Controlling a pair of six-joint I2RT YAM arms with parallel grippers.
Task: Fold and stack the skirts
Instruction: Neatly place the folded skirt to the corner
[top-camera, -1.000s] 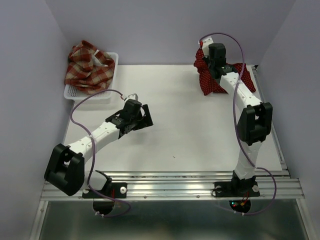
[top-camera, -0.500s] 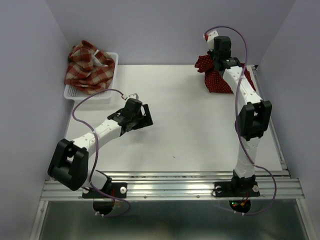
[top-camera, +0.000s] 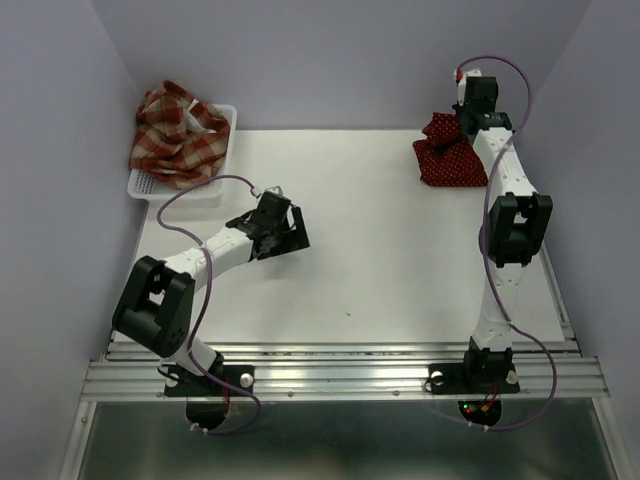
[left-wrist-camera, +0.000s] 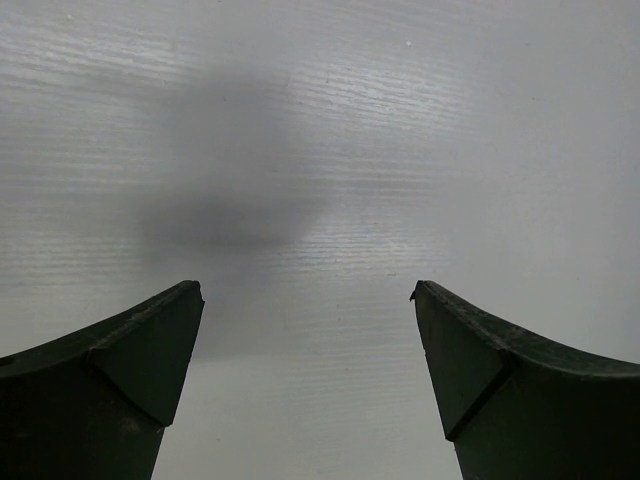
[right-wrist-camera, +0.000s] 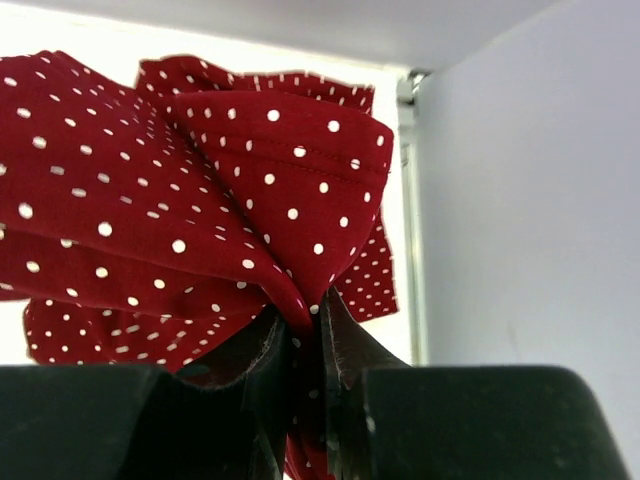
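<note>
The robot's right gripper will next move down toward the side and lay the raised fold out by the edge strip, because the skirt lies bunched.
A dark red polka-dot skirt (top-camera: 450, 155) lies bunched at the table's back right corner. My right gripper (top-camera: 462, 122) is shut on a fold of it; in the right wrist view the cloth (right-wrist-camera: 200, 180) is pinched between the fingers (right-wrist-camera: 345, 345) and hangs bunched in front. The plaid skirt (top-camera: 178, 135) lies heaped in the white mesh basket (top-camera: 222, 190) at the back left. My left gripper (top-camera: 292, 232) is open and empty, low over bare table left of centre; its fingers (left-wrist-camera: 150, 350) show only table between them. Whether a second polka-dot skirt lies in the bunch, I cannot tell.
The back wall and the right wall stand close to the right gripper. A metal rail (top-camera: 340, 365) runs along the near edge by the arm bases. The table's right edge strip (right-wrist-camera: 410, 200) shows beside the cloth.
My right gripper has carried the polka-dot cloth to the right and further back, toward the back right corner. The left arm has pivoted slightly, its gripper staying in about the same place.
</note>
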